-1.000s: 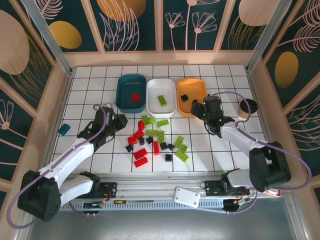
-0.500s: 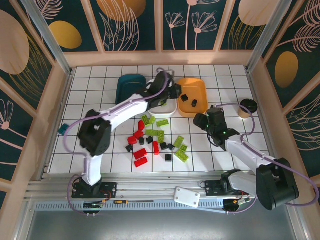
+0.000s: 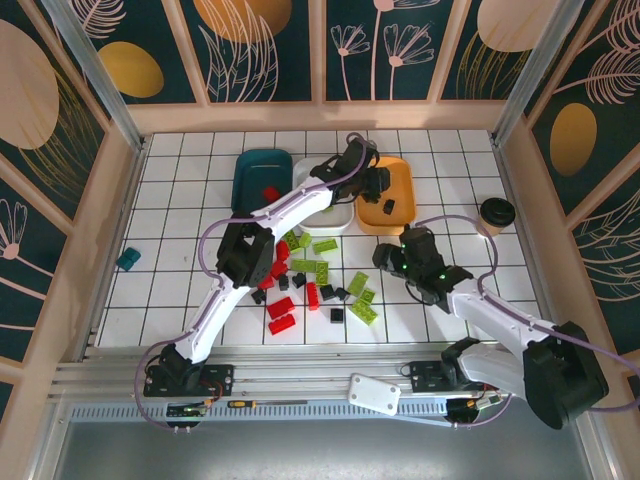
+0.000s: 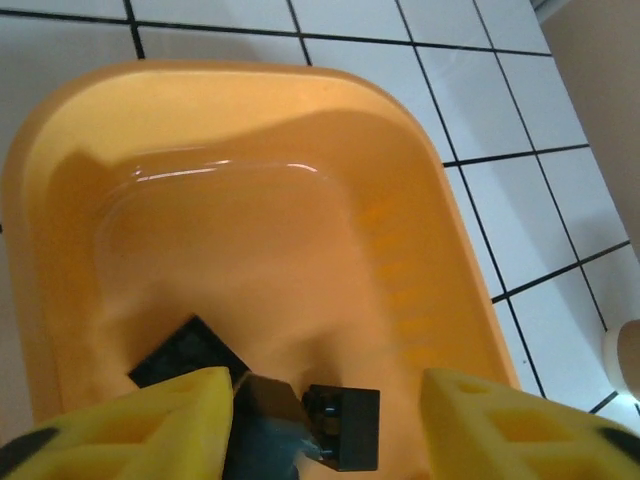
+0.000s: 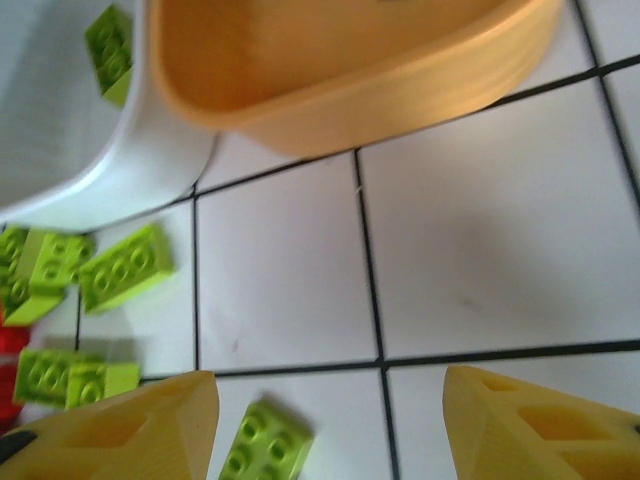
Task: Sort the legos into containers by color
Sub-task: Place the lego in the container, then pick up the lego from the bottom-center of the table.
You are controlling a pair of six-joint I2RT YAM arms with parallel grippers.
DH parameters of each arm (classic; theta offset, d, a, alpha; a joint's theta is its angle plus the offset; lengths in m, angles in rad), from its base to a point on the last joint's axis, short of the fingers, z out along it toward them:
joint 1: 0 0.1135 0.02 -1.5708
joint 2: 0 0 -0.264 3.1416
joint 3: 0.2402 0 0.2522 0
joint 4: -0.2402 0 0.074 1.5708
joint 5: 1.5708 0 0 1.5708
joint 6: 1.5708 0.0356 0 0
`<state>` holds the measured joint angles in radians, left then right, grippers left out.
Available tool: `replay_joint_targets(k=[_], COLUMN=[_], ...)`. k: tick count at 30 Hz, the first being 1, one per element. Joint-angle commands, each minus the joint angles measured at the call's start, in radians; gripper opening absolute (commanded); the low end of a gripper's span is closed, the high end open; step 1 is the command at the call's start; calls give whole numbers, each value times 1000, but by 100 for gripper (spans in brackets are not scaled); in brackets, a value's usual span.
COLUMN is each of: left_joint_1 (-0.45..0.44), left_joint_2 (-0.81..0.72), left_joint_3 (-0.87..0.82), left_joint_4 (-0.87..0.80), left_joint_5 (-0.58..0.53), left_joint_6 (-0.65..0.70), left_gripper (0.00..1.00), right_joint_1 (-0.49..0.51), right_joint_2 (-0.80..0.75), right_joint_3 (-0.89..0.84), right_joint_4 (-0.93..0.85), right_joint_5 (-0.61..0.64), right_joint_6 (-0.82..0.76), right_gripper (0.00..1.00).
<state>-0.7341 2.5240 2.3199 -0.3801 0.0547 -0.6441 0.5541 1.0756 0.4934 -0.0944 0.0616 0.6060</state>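
Observation:
I should draw my right gripper back next, then bring its open fingers down on both sides of the lime lego closest to my base.
My left gripper (image 4: 330,432) hangs open over the orange tray (image 4: 400,200). A small black lego (image 4: 345,425) sits between its yellow fingers (image 4: 170,420), touching neither, and a flat black lego (image 4: 190,350) lies beside it. In the top view the left gripper (image 3: 377,184) is over the orange tray (image 3: 398,175), with a black lego (image 3: 388,208) in front of it. A red lego (image 3: 270,193) lies in the teal tray (image 3: 250,170). My right gripper (image 5: 325,440) is open low over the table, a lime lego (image 5: 265,445) near its left finger. The white tray (image 5: 90,160) holds a lime lego (image 5: 110,45).
Red, lime and black legos (image 3: 310,280) lie scattered at the table's middle. My left arm crosses over the white tray (image 3: 338,222). A black-lidded tan cup (image 3: 493,215) stands at the right, and a teal block (image 3: 128,260) lies at the far left.
My left arm swung from the left of the pile across to the orange tray and its jaws opened, letting go of a black lego. My right gripper drew back from the trays toward the pile.

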Motion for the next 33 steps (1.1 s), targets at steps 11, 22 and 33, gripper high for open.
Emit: replay_joint_targets(k=[11,22,33], left_joint_1=[-1,-3,-2], left_joint_2=[-435,-1024,-1422], left_joint_3=[-383,-1190,-1598], left_joint_4=[252,460,330], left_joint_5=[128,33,-177], left_joint_6=[-29,-41,-72], left_gripper=[98,98,99], right_joint_1=[284,434,478], right_joint_2=[-91,64,201], right_joint_3=[-26,1,71], right_joint_4=[-267,-287,-331], right_joint_5=[-42,40,51], right_joint_6=[82,80,28], right_gripper=[62,62,52])
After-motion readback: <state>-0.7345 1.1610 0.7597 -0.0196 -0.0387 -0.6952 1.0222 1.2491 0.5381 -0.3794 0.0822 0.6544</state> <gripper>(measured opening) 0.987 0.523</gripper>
